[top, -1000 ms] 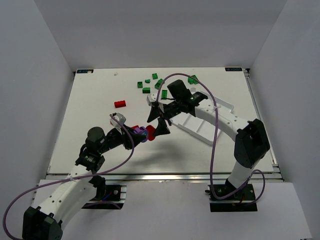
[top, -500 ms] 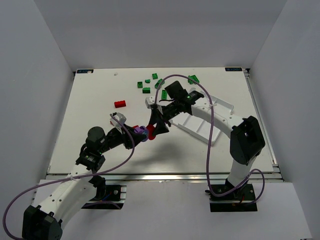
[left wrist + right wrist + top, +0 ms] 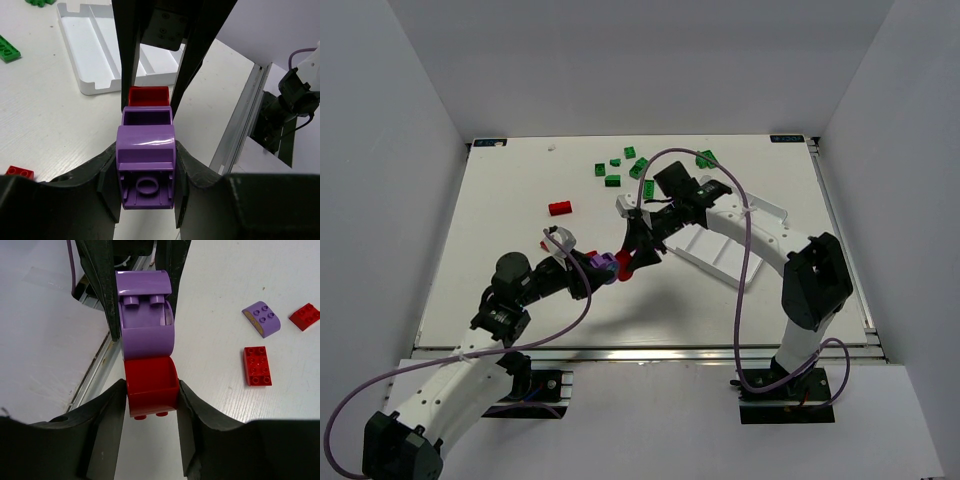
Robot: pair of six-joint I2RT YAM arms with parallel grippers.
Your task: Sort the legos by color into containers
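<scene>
The pair mixes colors. My right gripper should next pull away from the purple lego, then move outward, tilting down, into the white tray's far end (image 3: 761, 210).
A purple lego (image 3: 146, 160) and a red lego (image 3: 151, 385) are stuck together end to end and hang above the table. My left gripper (image 3: 146, 152) is shut on the purple one. From the other side, my right gripper (image 3: 151, 386) is shut on the red one, its pads against both sides. In the top view the pair (image 3: 613, 265) is near the table's middle, left of the white tray (image 3: 720, 250), whose compartments look empty. Loose legos lie about: green ones (image 3: 620, 170) at the back, a red one (image 3: 560, 208) to the left.
Under the right wrist lie a rounded purple brick (image 3: 261, 318) and two red bricks (image 3: 257, 366) (image 3: 305, 316). A green brick (image 3: 7, 48) lies left of the tray (image 3: 95, 50). The table's metal front rail (image 3: 650, 350) is near.
My right gripper's jaws have closed from wide open onto the red lego. The left gripper has kept its hold on the purple one without moving.
</scene>
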